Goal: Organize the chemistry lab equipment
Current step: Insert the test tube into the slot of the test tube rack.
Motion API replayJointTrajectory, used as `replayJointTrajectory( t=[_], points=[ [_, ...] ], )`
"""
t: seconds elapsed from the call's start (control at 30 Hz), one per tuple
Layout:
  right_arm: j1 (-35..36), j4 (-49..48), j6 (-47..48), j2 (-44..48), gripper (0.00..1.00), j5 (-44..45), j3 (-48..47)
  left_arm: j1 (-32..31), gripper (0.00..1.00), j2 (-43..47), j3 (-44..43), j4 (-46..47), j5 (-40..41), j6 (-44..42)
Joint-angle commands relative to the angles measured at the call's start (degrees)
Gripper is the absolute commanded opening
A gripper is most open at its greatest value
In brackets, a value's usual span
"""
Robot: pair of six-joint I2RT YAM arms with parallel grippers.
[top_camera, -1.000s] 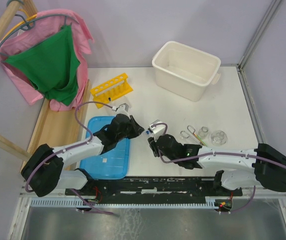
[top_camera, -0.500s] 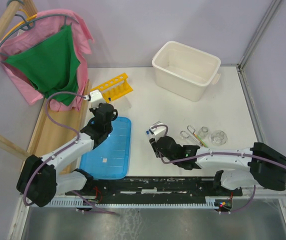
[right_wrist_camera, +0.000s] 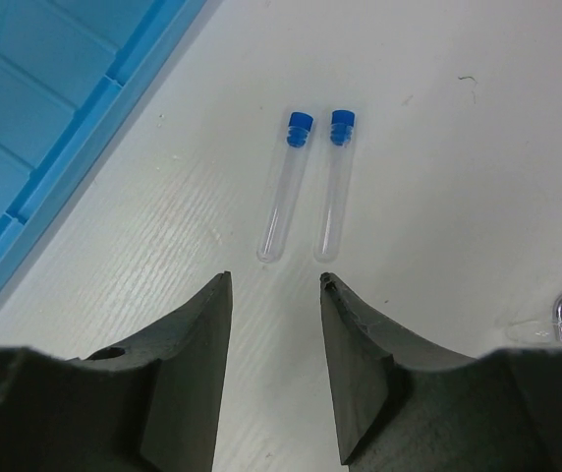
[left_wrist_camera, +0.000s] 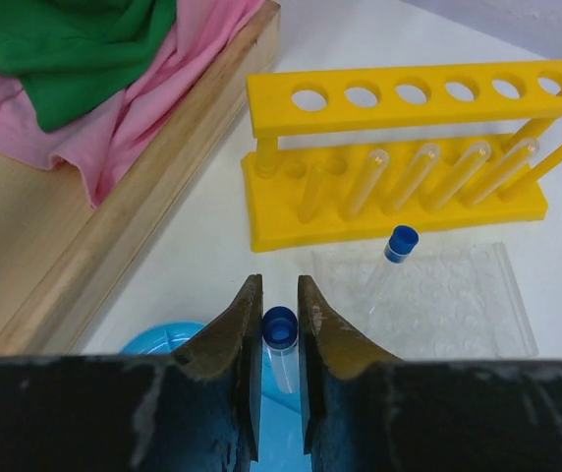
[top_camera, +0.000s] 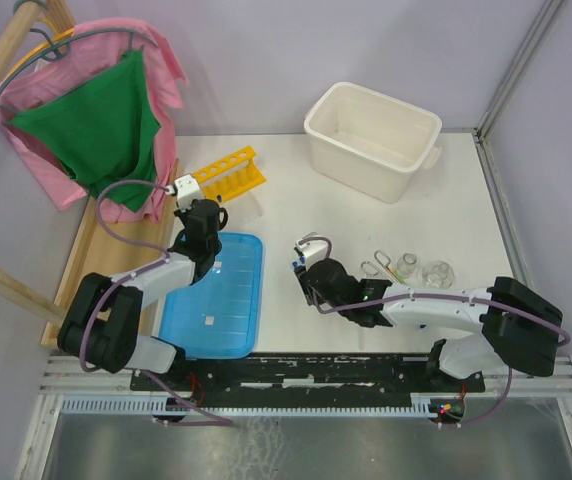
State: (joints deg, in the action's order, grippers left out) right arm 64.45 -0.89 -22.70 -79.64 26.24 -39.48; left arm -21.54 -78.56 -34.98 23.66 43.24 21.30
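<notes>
My left gripper will move outward and down next to release its tube beside the other blue-capped tube, because the clear test tube rack is outward and below my gripper.
My left gripper (left_wrist_camera: 280, 295) is shut on a small clear blue-capped tube (left_wrist_camera: 281, 332), held just short of the yellow tube rack (left_wrist_camera: 399, 157). The rack has several tubes lying in it. Another blue-capped tube (left_wrist_camera: 397, 246) stands in a clear test tube rack before the yellow rack. In the top view the left gripper (top_camera: 206, 218) sits near the yellow rack (top_camera: 224, 172). My right gripper (right_wrist_camera: 274, 282) is open and empty, just in front of two blue-capped tubes (right_wrist_camera: 287, 187) (right_wrist_camera: 335, 182) lying side by side on the table. Two glass flasks (top_camera: 438, 272) and metal tongs (top_camera: 379, 267) lie to the right gripper's (top_camera: 306, 272) right.
A flat blue ribbed lid (top_camera: 216, 295) lies between the arms. A large white tub (top_camera: 373, 125) stands at the back right. Pink and green cloths (top_camera: 106, 120) hang over a wooden frame (top_camera: 116, 255) along the left edge.
My left arm has swung from the table's middle back and left to the two racks, still gripping its tube. The right gripper has edged slightly left toward the two lying tubes.
</notes>
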Motion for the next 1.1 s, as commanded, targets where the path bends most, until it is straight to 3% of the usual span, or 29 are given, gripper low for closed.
replayJointTrajectory(
  t=[0.0, 0.4, 1.07],
  points=[
    [-2.83, -1.67, 0.10, 0.32, 0.50, -4.50, -2.93, 0.68, 0.03, -4.35, -4.93, 7.36, -0.46, -4.16],
    [-8.48, -0.75, 0.82, -0.94, 0.50, -9.10, -4.95, 1.58, 0.03, -12.27, -11.38, 9.04, -1.75, -6.09],
    [-10.55, -1.34, 1.15, -1.71, 0.50, -11.34, -4.96, 1.80, 0.03, -16.44, -12.70, 9.88, -2.02, -6.27]
  ],
)
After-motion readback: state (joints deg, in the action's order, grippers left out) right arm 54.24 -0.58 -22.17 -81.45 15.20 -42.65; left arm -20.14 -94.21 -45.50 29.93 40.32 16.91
